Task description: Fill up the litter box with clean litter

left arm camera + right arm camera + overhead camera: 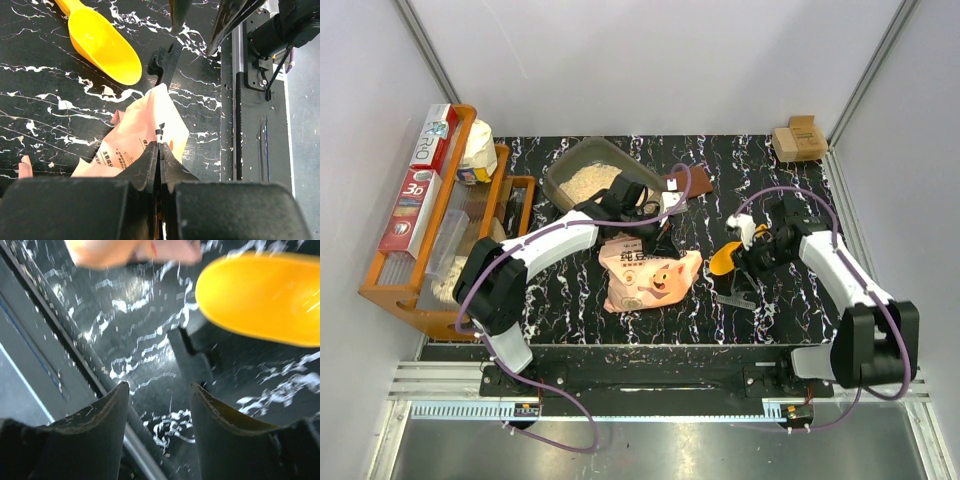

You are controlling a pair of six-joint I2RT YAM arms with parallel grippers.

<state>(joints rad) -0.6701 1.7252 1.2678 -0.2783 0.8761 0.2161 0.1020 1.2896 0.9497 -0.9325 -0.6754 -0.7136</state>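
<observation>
My right gripper needs to come down toward the table next and straddle the near end of the dark clip (pixel 747 303) (pixel 200 371), because that end is just ahead of my open fingers.
The litter box (pixel 560 172), a dark grey tub, stands at the back left of the table with beige clean litter (pixel 590 181) in it. A pink pig-printed bag (pixel 650 276) lies mid-table. My left gripper (pixel 651 232) is at the bag's far edge. The left wrist view shows this gripper (pixel 159 146) shut on the edge of the pink bag (pixel 132 142). A yellow scoop (pixel 723 262) lies to the right of the bag. My right gripper (pixel 752 260) is beside the scoop. In the right wrist view it (pixel 159 390) is open and empty, with the scoop (pixel 260 295) ahead of it.
An orange wooden rack (pixel 390 285) with foil boxes (pixel 420 175) fills the left side. A small cardboard box (pixel 798 138) sits at the back right corner. A dark clip (pixel 732 297) lies near the scoop, and a brown piece (pixel 682 184) lies beside the tub.
</observation>
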